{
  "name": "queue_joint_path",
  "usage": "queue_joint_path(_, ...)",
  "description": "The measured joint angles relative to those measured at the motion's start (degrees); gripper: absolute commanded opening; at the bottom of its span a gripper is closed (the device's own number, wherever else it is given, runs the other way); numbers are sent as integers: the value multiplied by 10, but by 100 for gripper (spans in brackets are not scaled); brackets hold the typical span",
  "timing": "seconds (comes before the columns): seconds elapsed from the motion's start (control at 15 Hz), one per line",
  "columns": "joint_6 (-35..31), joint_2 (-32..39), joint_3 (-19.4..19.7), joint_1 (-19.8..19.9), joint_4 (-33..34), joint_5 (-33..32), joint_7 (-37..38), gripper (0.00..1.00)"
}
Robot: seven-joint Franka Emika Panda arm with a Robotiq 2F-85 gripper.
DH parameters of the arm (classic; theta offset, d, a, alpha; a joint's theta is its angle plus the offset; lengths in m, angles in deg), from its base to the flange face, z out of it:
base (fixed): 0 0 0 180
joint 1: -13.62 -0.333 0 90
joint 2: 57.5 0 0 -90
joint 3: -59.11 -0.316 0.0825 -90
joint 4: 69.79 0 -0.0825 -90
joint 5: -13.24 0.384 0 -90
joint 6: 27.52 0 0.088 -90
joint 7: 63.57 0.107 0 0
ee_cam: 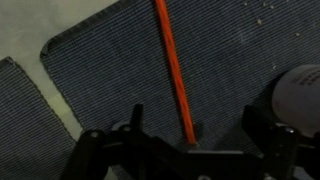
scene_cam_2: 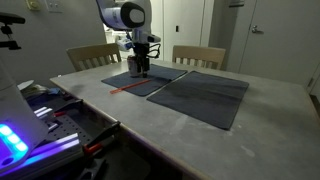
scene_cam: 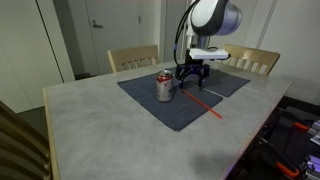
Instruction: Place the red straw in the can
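I need to move my gripper outward as well as down onto the straw's end beside the can and close there, as that end still lies a little farther out than my open fingers.
The red straw [scene_cam: 202, 104] lies flat on a dark placemat [scene_cam: 150, 105], running from beside the can toward the table's near edge. The can [scene_cam: 165, 86], silver with a red band, stands upright on the same mat. My gripper [scene_cam: 191, 72] hangs open just above the straw, a little short of its far end, right of the can. In the wrist view the straw [ee_cam: 172, 70] runs up the frame, its far end showing between my open fingers [ee_cam: 136, 125] but lying a little farther out, nothing gripped. The can [ee_cam: 300, 95] shows at the right edge. In an exterior view the straw [scene_cam_2: 128, 88] lies in front of the gripper [scene_cam_2: 140, 68].
A second dark placemat [scene_cam_2: 205, 100] lies beside the first on the grey table [scene_cam: 90, 130]. Two wooden chairs [scene_cam: 133, 58] [scene_cam: 255, 61] stand at the table's far side. Electronics and cables [scene_cam_2: 50, 120] sit off the table edge.
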Motion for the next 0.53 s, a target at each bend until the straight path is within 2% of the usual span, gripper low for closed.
queue_joint_path(0.53,4,8,-3,4,6,2,-6,100)
